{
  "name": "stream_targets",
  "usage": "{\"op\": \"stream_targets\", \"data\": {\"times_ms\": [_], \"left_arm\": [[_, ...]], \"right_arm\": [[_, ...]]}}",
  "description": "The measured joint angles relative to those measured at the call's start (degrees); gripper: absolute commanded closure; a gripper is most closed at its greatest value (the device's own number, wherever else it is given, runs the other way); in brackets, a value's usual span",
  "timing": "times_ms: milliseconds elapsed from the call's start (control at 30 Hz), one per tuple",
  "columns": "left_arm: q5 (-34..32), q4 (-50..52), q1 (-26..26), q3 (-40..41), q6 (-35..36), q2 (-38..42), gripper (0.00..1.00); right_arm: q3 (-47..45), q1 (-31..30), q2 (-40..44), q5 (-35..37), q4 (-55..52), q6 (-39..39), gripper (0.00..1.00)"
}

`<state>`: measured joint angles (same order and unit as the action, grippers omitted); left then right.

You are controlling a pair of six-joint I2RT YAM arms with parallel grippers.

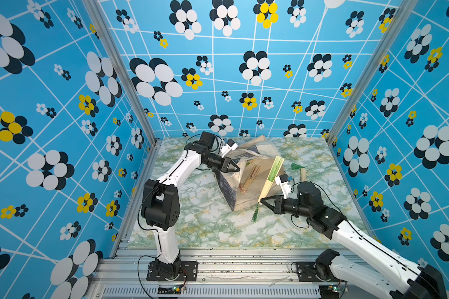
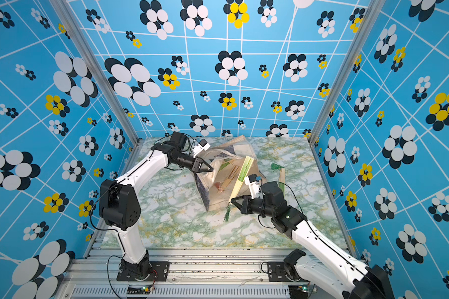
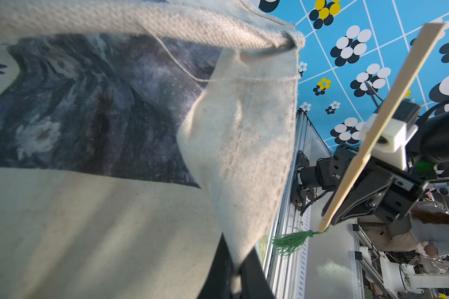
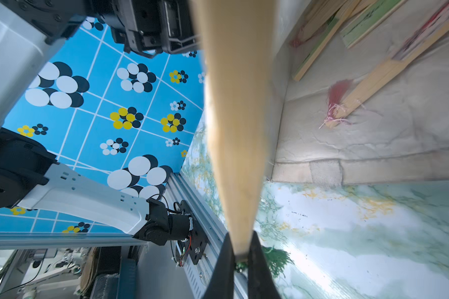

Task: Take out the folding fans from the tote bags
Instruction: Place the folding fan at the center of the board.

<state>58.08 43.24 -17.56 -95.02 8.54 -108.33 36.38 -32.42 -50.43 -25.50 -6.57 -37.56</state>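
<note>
The right gripper swings away from the bag (image 1: pixel 244 200) and down next to release the fan on the tabletop beside the other fan, where the marble (image 1: pixel 294 175) is bare.
The cream tote bag (image 1: pixel 244 200) (image 2: pixel 215 200) lies slumped mid-table with its mouth held up. My left gripper (image 1: pixel 238 169) (image 2: pixel 211 169) (image 3: pixel 237 248) is shut on the bag's canvas rim (image 3: pixel 244 155). My right gripper (image 1: pixel 261 200) (image 2: pixel 231 199) (image 4: pixel 241 234) is shut on the pivot end of a green-edged folding fan (image 1: pixel 272 174) (image 2: pixel 242 174) (image 4: pixel 233 116) that slants up over the bag's right side, its green tassel (image 1: pixel 255 214) (image 3: pixel 290 242) dangling. More closed fans (image 1: pixel 252 176) (image 4: pixel 368 77), one with a pink tassel (image 4: pixel 337 93), lie inside the bag.
Another closed fan (image 1: pixel 303 174) (image 2: pixel 281 176) with a green tassel lies on the marble-patterned table (image 1: pixel 218 227) just right of the bag, behind my right wrist. Blue patterned walls close in three sides; an aluminium rail (image 1: pixel 231 261) runs along the front.
</note>
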Motion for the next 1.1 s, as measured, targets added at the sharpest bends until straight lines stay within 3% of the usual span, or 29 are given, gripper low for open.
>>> {"op": "stream_targets", "data": {"times_ms": [233, 433, 633, 867, 1000, 1100], "left_arm": [[0.48, 0.02, 0.98, 0.02, 0.02, 0.02, 1.0], [0.48, 0.04, 2.36, 0.15, 0.02, 0.48, 1.0], [0.5, 0.04, 2.71, 1.27, 0.04, 0.66, 1.0], [0.68, -0.02, 2.71, 2.29, 0.04, 1.81, 1.0], [0.68, 0.02, 2.71, 2.4, 0.07, 1.97, 1.0], [0.68, 0.02, 2.71, 2.4, 0.07, 1.97, 1.0]], "right_arm": [[8.59, 11.98, 4.33, 5.14, -16.63, 5.9, 1.0], [14.38, 22.01, -0.02, 8.41, -27.65, 9.97, 1.0], [21.66, 29.24, -16.31, 10.03, -31.58, 14.78, 1.0], [32.22, 31.69, -39.5, 9.97, -32.17, 19.39, 1.0], [35.34, 32.15, -47.12, 10.29, -32.22, 20.46, 1.0], [35.95, 32.2, -50.36, 12.31, -32.89, 20.7, 0.86]]}}
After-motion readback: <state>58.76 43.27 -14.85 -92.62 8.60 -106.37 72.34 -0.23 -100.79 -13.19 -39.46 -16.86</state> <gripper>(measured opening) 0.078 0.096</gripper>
